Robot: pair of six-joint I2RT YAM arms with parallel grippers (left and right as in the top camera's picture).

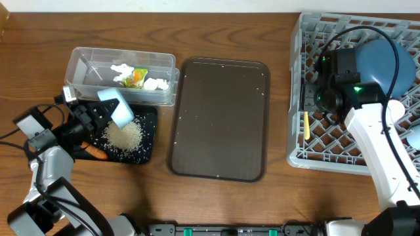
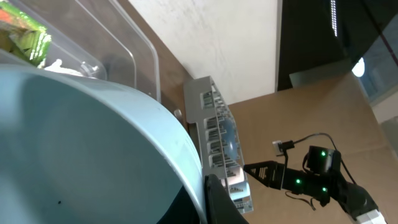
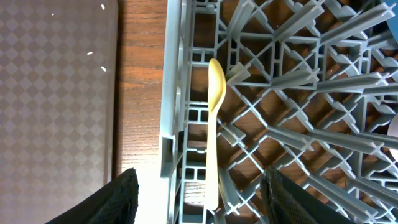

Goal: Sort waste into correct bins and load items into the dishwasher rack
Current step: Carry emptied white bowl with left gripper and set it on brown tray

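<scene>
My left gripper swings across, levels the emptied bowl, lowers and releases next. The serving tray's clear middle [image 1: 220, 108] lies below and to its right in the overhead view.
My left gripper [image 1: 105, 113] is shut on the rim of the white-inside light blue bowl [image 1: 121, 109] and holds it tilted over the black tray [image 1: 148, 130]. A heap of rice [image 1: 123, 136] and the orange carrot stick [image 1: 97, 153] lie in that tray. The bowl [image 2: 81, 155] fills the left wrist view beside one finger [image 2: 219, 200]. White tissue bits [image 1: 155, 83] and the wrapper [image 1: 136, 76] lie in the clear tub [image 1: 85, 60]. My right gripper [image 3: 205, 205] is open over the pale yellow spoon [image 3: 213, 124], which lies in the grey rack [image 1: 296, 98]. The dark blue plate [image 1: 387, 62] stands in the rack. The pink cup is partly in view in the rack.
The large brown serving tray [image 1: 220, 118] lies between the bins and the rack, with a few rice grains on it. The rack's left wall [image 3: 169, 93] runs beside the spoon. My right arm [image 1: 377, 141] reaches over the rack.
</scene>
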